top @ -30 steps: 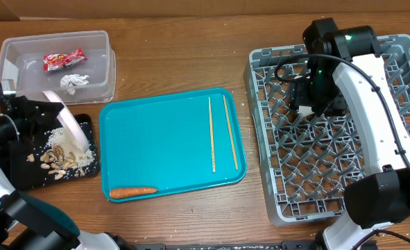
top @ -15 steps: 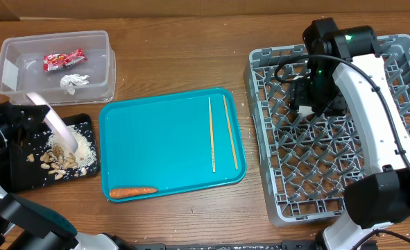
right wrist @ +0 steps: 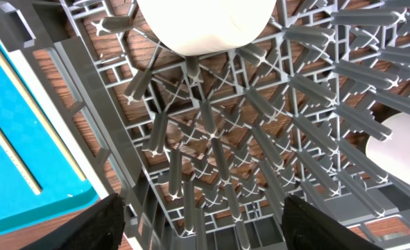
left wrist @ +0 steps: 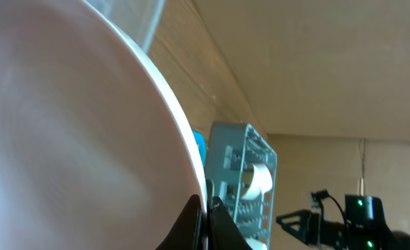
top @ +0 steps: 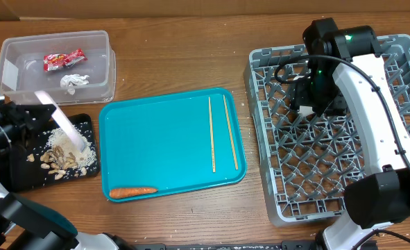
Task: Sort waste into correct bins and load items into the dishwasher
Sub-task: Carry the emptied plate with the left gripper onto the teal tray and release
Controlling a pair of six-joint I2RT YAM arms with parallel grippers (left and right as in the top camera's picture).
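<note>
Next, my left gripper should swing toward the chopsticks, turn the plate level and bring it down onto the teal tray's bare middle [top: 179,132], since the plate's top is empty.
My left gripper [top: 26,117] is shut on the rim of the pale pinkish-white plate [top: 60,119] and holds it steeply tilted over the black tray [top: 14,170]. Nut scraps [top: 53,160] and rice grains [top: 82,151] lie on that tray. In the left wrist view the plate [left wrist: 66,125] fills the left part of the frame, its edge between my jaws [left wrist: 206,208]. The clear tub [top: 10,52] holds the red wrapper [top: 63,58] and the tissue [top: 73,81]. My right gripper [right wrist: 201,219] is open and empty over the dish rack [top: 371,201], above two white bowls [right wrist: 205,24] [right wrist: 399,146].
The teal tray [top: 156,139] sits mid-table with two chopsticks [top: 212,135] on its right side and the orange carrot [top: 132,191] at its front left. The rack's upright pegs [right wrist: 211,146] stand right under my right gripper.
My left gripper has drawn back to the left with the plate, whose lower edge has shifted a little over the scraps. The right arm has not moved.
</note>
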